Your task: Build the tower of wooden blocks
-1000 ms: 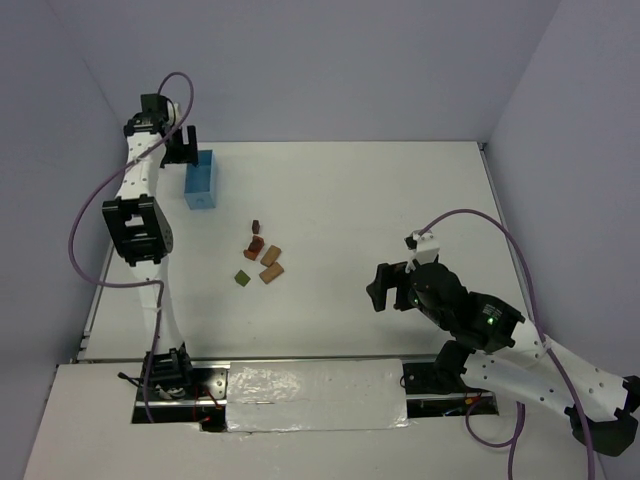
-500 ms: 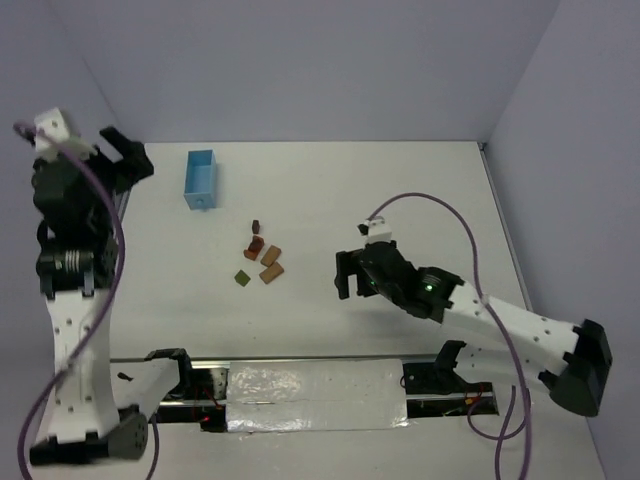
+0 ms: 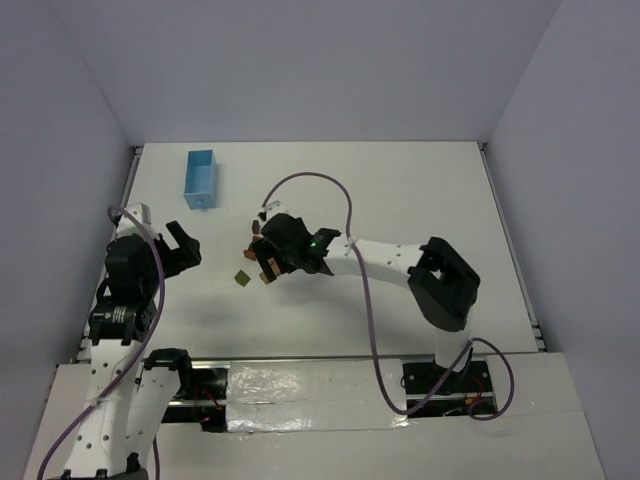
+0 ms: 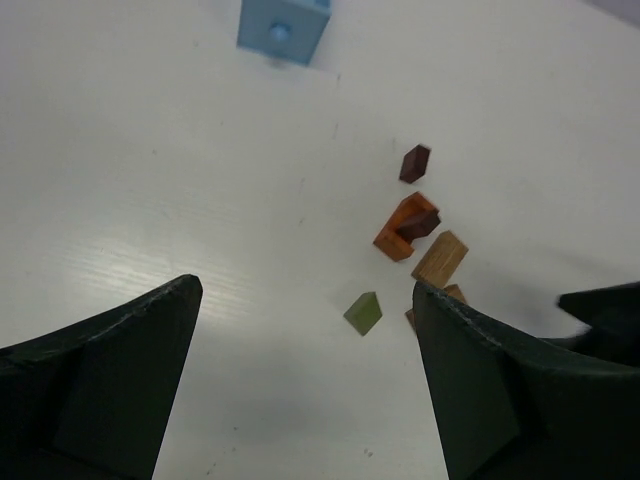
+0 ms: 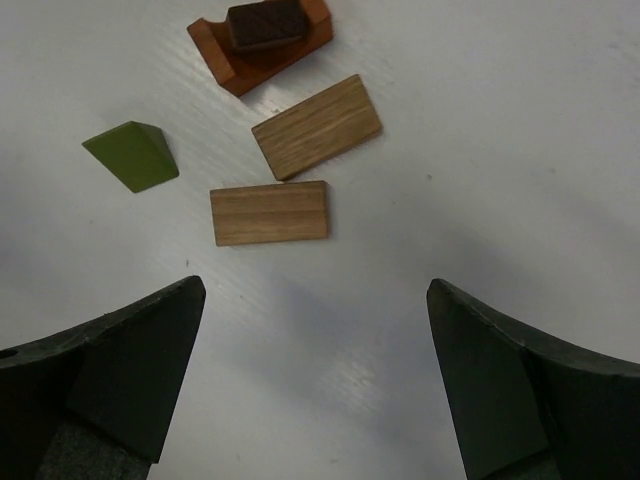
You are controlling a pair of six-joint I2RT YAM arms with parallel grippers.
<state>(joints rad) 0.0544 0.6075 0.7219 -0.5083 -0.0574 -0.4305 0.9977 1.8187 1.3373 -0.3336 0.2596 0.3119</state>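
My right gripper will next go down and move left in the wrist view around the clear short ends of the nearer tan rectangle (image 3: 265, 278), because it lies below and that way.
The wood blocks lie loose on the white table. In the right wrist view I see an orange-red arch (image 5: 215, 45) with a dark brown block (image 5: 266, 24) resting on it, two tan rectangles (image 5: 316, 126) (image 5: 269, 213) and an olive-green wedge (image 5: 132, 155). A second dark brown cube (image 4: 414, 163) lies apart, beyond the arch (image 4: 392, 240). My right gripper (image 3: 268, 258) (image 5: 312, 295) is open and empty, hovering just above the blocks. My left gripper (image 3: 183, 243) (image 4: 305, 290) is open and empty, left of the green wedge (image 4: 363, 313) (image 3: 242, 279).
A light blue rectangular box (image 3: 200, 179) (image 4: 283, 25) stands at the back left. The right arm (image 3: 400, 258) stretches across the middle of the table from its base at the right. Grey walls close in the table on three sides.
The right arm has swung from the right side across to above the blocks. The left arm has come away from the blue box to the near left, facing the blocks.
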